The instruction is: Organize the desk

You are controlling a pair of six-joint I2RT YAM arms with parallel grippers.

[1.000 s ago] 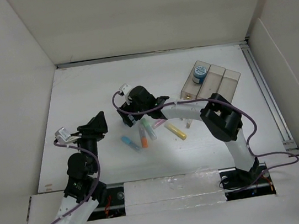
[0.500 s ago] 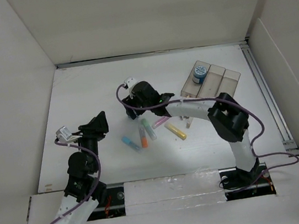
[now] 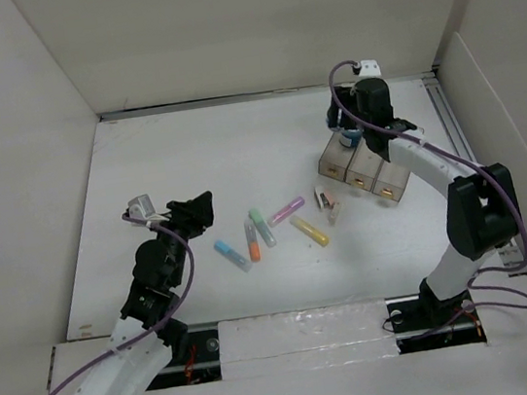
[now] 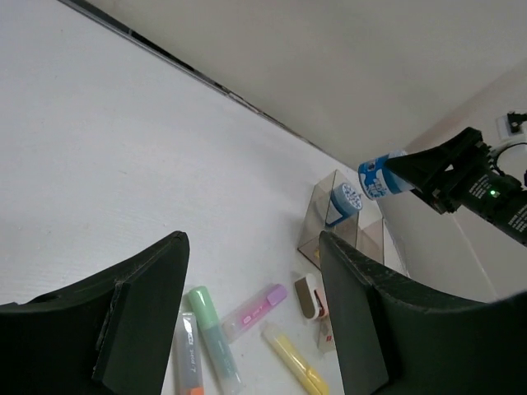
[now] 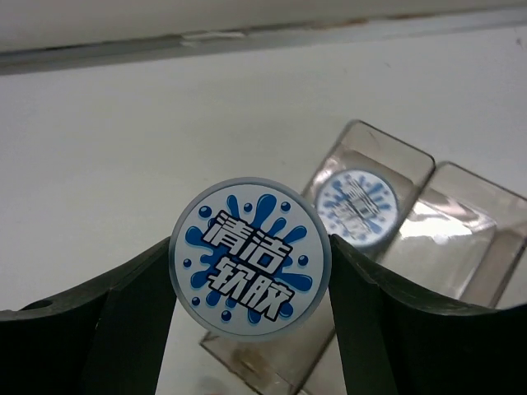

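The empty near part of the tray's end compartment is below my right gripper and back from it. My right gripper should move back and down next, to release the can there.
The desk (image 3: 170, 161) is a white tabletop. My right gripper (image 3: 346, 134) is shut on a round blue-and-white can (image 5: 249, 257) and holds it over the left end of a clear three-compartment tray (image 3: 386, 178). A second, matching can (image 5: 356, 206) stands in that end compartment. The held can also shows in the left wrist view (image 4: 380, 175), above the tray. My left gripper (image 3: 197, 212) is open and empty, above the desk just left of the loose markers.
Blue (image 3: 230, 254), orange (image 3: 252, 241), green (image 3: 262, 226), pink (image 3: 286, 211) and yellow (image 3: 310, 231) markers lie in the desk's middle. A small white-and-brown item (image 3: 326, 199) lies to their right. White walls border the desk.
My right arm has swung from the desk's middle to the tray at the back right, carrying the can. My left gripper has moved a little right, toward the markers.
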